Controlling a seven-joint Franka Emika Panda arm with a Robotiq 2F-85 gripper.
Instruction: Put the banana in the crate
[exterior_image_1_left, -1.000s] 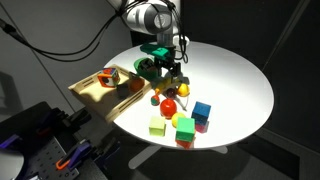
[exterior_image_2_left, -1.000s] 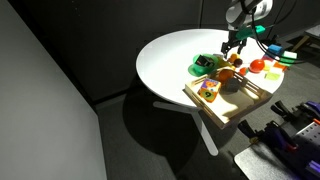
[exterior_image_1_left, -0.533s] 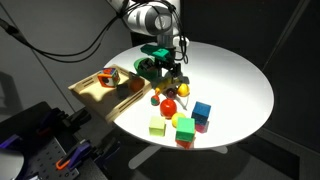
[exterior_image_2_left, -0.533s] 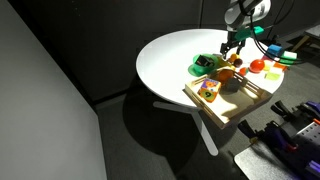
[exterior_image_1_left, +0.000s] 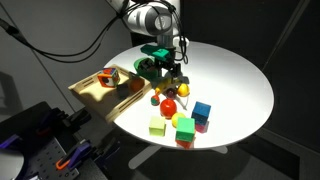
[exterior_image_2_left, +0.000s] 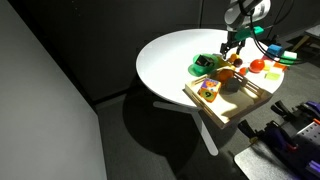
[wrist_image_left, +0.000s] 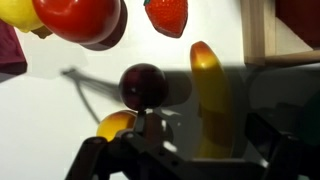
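Note:
My gripper should go down around the banana's body and close its fingers there, because the banana already lies lengthwise between them with a gap on each side.
In the wrist view the yellow banana lies lengthwise on the white table between my two dark fingers. My gripper is open and straddles it, with a gap on each side. A corner of the light-wood crate shows at the top right, just beside the banana's tip. In both exterior views my gripper hangs low over the toys next to the crate; the banana is visible just under it there.
A dark plum, an orange ball, a red apple and a strawberry lie close to the banana. A green bowl stands by the crate. Coloured blocks sit near the table's front edge.

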